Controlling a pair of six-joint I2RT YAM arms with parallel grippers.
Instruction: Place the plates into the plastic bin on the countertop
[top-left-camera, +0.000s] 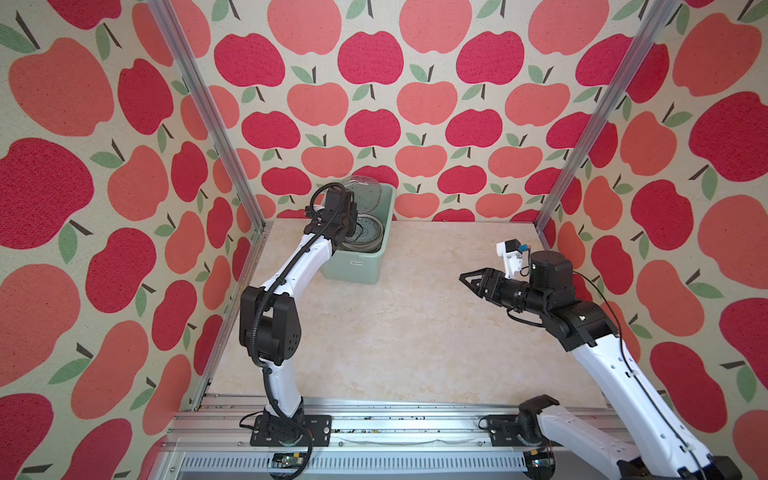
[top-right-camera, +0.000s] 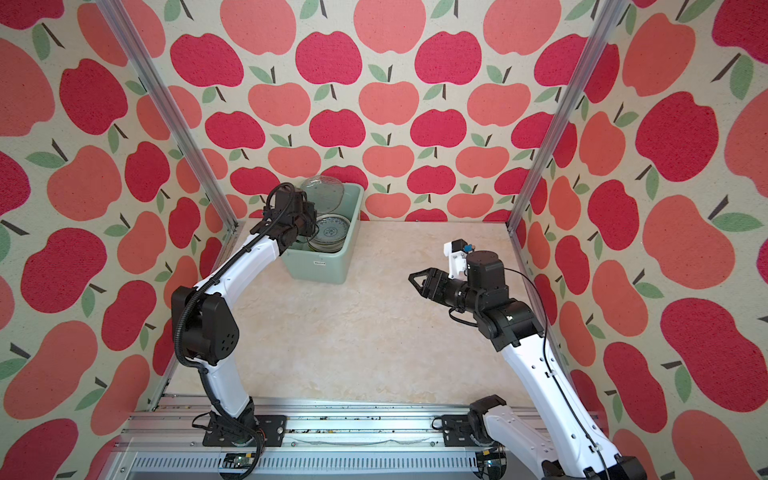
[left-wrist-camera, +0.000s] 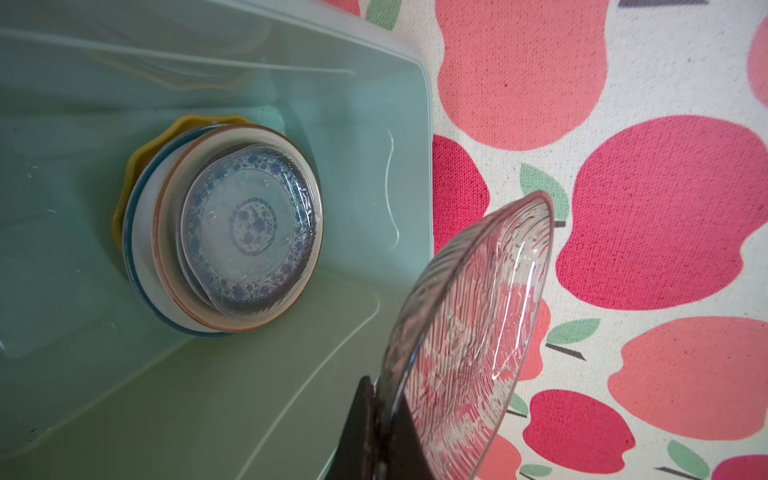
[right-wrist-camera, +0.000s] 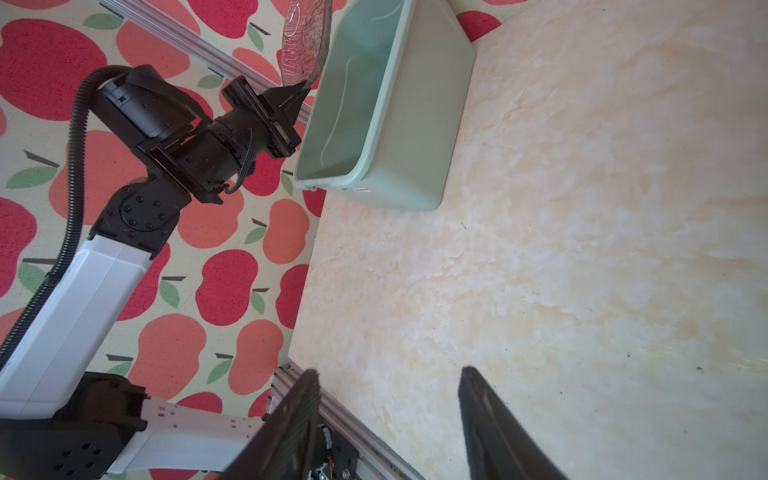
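Observation:
My left gripper needs to lower the glass plate past the bin's sides next and release it there, as the plate stack's blue-patterned top (top-left-camera: 365, 230) (left-wrist-camera: 252, 227) lies deep in the bin below.
The pale green plastic bin (top-left-camera: 356, 266) (top-right-camera: 320, 268) stands at the back left of the beige countertop (top-left-camera: 415, 332). A stack of plates (left-wrist-camera: 249, 224) (top-left-camera: 368, 236) lies inside it: yellow scalloped at the bottom, then rimmed white ones, with a small blue-patterned one on top. My left gripper (left-wrist-camera: 376, 386) (right-wrist-camera: 302, 93) is shut on the rim of a clear ribbed glass plate (left-wrist-camera: 478, 332) (top-left-camera: 365, 192) (right-wrist-camera: 305, 45). It holds that plate on edge above the bin's far end. My right gripper (top-left-camera: 463, 277) (right-wrist-camera: 388, 374) hovers open and empty over the countertop's right side.
Apple-patterned walls close in the back and both sides. Aluminium posts (top-left-camera: 598, 112) rise at the back corners, and a metal rail (top-left-camera: 374, 419) runs along the front edge. The bin almost touches the back wall.

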